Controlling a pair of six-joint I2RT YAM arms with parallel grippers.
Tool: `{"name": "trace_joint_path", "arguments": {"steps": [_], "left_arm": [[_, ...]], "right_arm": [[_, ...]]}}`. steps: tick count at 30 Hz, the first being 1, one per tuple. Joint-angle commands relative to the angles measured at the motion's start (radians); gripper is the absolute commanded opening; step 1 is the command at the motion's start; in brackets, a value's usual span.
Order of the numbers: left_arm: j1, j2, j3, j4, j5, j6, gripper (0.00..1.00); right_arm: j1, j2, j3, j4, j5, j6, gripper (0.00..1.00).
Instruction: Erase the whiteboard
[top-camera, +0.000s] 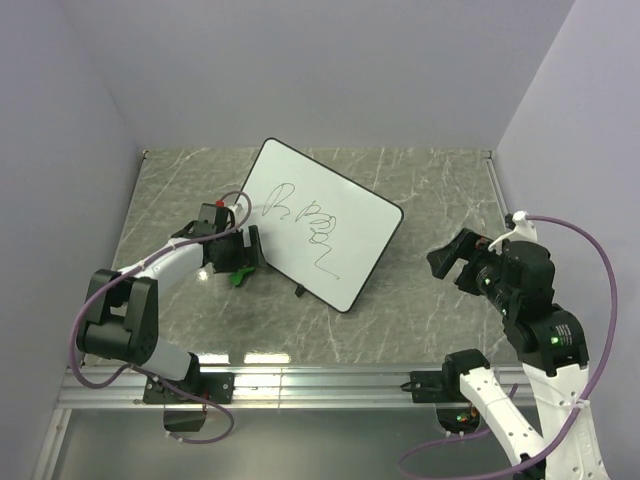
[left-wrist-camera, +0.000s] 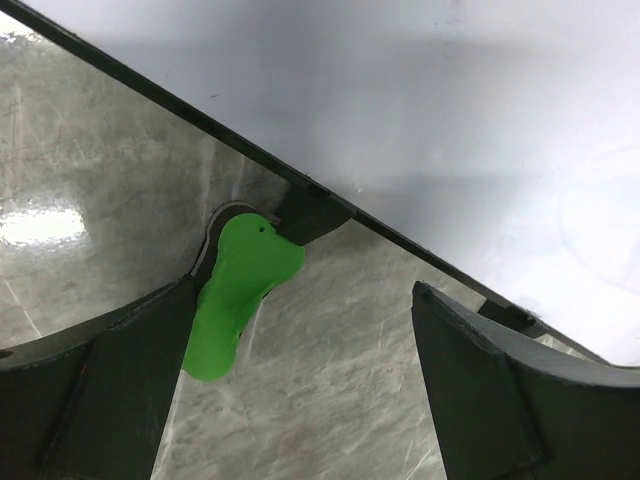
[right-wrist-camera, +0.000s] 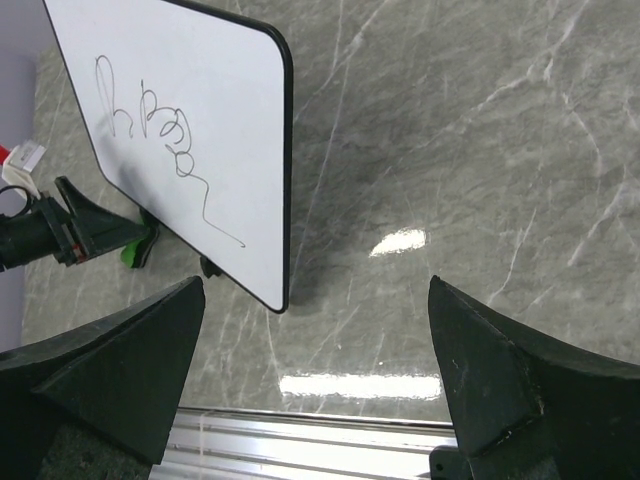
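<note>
The green eraser sits off-centre, down and left in the left wrist view, so the robot's left gripper will next move that way and close across the green eraser's narrow middle (top-camera: 242, 274) (left-wrist-camera: 234, 296).
The whiteboard (top-camera: 320, 222) lies in the middle of the table, raised on small black feet, with black scribbles on it. It also shows in the left wrist view (left-wrist-camera: 450, 110) and the right wrist view (right-wrist-camera: 180, 120). The green bone-shaped eraser (top-camera: 238, 272) lies on the table by the board's left edge, beside a black foot (left-wrist-camera: 310, 215). My left gripper (top-camera: 246, 250) is open; the eraser (left-wrist-camera: 235, 295) lies below its left finger (left-wrist-camera: 110, 390). My right gripper (top-camera: 450, 262) is open and empty, right of the board.
The marble table (top-camera: 420, 300) is enclosed by pale walls. A metal rail (top-camera: 320, 385) runs along the near edge and shows in the right wrist view (right-wrist-camera: 320, 440). A cable loops over the left arm (top-camera: 160, 262).
</note>
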Motion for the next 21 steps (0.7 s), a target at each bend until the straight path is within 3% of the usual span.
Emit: {"name": "trace_joint_path", "arguments": {"steps": [1,6,14,21], "left_arm": [[-0.021,-0.023,-0.005,-0.041,-0.019,-0.056,0.93],[-0.052,-0.079,-0.004,-0.082,-0.069,-0.107,0.91],[-0.06,-0.008,0.014,-0.15,-0.212,-0.124,0.81],[-0.092,0.049,0.027,-0.119,-0.241,-0.129,0.74]], "right_arm": [[0.005,-0.018,-0.01,0.009,-0.021,-0.017,0.99],[0.005,-0.043,-0.013,0.0,-0.016,-0.023,0.99],[0.008,-0.066,-0.026,0.006,-0.054,-0.023,0.97],[0.008,-0.049,-0.001,0.015,-0.048,-0.031,0.97]]}}
